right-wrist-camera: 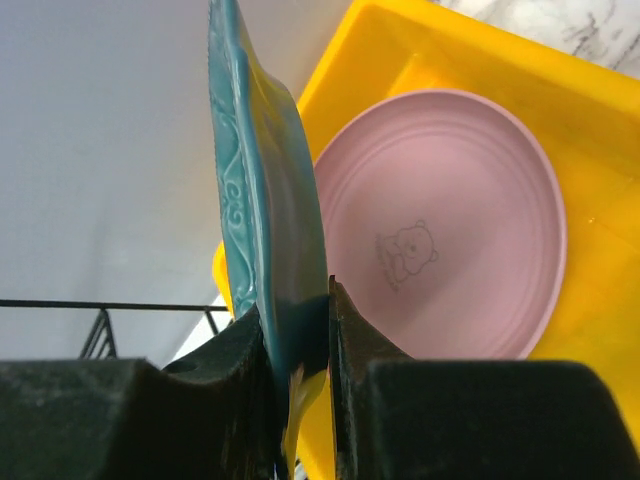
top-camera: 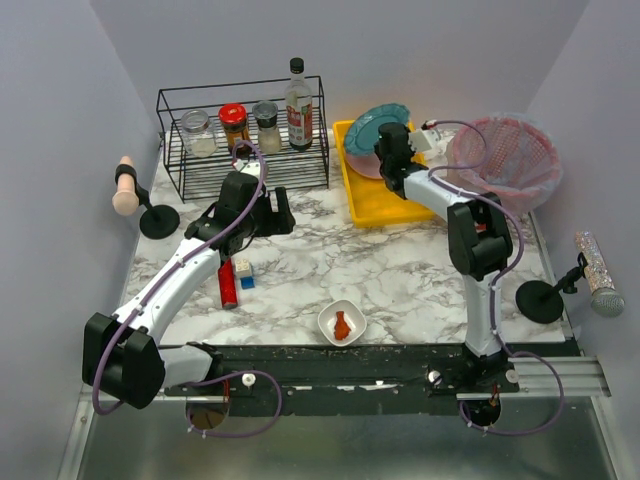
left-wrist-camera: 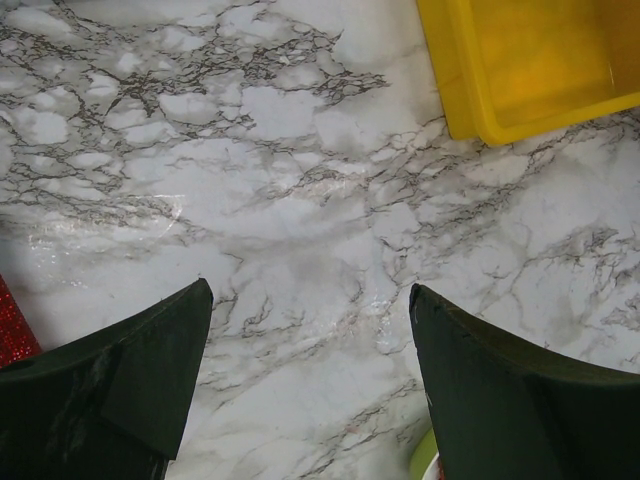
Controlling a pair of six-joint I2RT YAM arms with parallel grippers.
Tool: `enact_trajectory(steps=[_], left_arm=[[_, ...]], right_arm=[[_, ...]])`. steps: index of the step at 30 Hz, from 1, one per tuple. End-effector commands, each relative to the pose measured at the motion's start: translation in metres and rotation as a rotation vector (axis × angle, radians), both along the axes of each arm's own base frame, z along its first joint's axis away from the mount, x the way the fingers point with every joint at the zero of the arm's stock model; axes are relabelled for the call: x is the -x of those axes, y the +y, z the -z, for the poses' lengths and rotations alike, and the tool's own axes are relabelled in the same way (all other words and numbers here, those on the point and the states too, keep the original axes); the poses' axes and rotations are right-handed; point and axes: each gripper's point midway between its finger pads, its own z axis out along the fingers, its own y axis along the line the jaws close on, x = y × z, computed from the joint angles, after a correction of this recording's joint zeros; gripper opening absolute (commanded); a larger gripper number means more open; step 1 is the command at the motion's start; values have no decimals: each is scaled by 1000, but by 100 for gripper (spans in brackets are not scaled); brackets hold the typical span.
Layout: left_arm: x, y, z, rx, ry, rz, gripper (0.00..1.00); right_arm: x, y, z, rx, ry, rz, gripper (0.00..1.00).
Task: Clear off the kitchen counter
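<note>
The right gripper brings the teal plate (right-wrist-camera: 262,190) down onto the pink plate (right-wrist-camera: 446,226) in the yellow tray next, before it opens.
The kitchen counter (top-camera: 400,270) is white marble with grey veins. My right gripper (top-camera: 392,140) is shut on the rim of a teal plate (right-wrist-camera: 262,190), holding it on edge above the yellow tray (top-camera: 372,205). A pink plate (right-wrist-camera: 440,230) lies flat in the tray. My left gripper (top-camera: 270,212) is open and empty, low over bare counter (left-wrist-camera: 300,230) in front of the wire rack. A red bottle (top-camera: 228,282), small blocks (top-camera: 243,270) and a white dish with red food (top-camera: 342,322) rest on the counter.
A black wire rack (top-camera: 243,140) at the back left holds jars and a tall bottle (top-camera: 298,105). A pink mesh basket (top-camera: 505,160) sits at the back right. Microphone stands stand at the left (top-camera: 158,220) and right (top-camera: 543,300) edges.
</note>
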Motion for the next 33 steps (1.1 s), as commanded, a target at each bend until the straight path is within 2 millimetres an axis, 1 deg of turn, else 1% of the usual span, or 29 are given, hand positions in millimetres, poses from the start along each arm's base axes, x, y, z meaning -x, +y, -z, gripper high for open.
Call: enact_trajectory(steps=[1,7,9,12,17,26,28,29,33], left_arm=[[2,-1,-4,25,-12,8,91],[2,-2,-1,23,-5,9,91],[2,-2,-1,26,-4,10,91],[1,-3,0,29,-1,13,91],[1,-3,0,28,1,13,91],[2,-4,4,26,10,15,91],[1,-4,3,28,9,17,91],[1,-4,3,28,8,17,91],[2,-4,3,27,5,14,91]], right_arm=[[-20,-17,-51,-140,-194,105,1],[-27,-25,-16,-181,-143,107,1],[-29,-26,-9,-195,-132,99,1],[-30,-20,4,-206,-109,72,1],[-32,-9,20,-235,-95,19,1],[-35,12,31,-290,-98,-76,1],[-36,18,37,-311,-84,-106,1],[-36,19,40,-320,-79,-112,3],[-31,20,52,-337,-49,-118,22]])
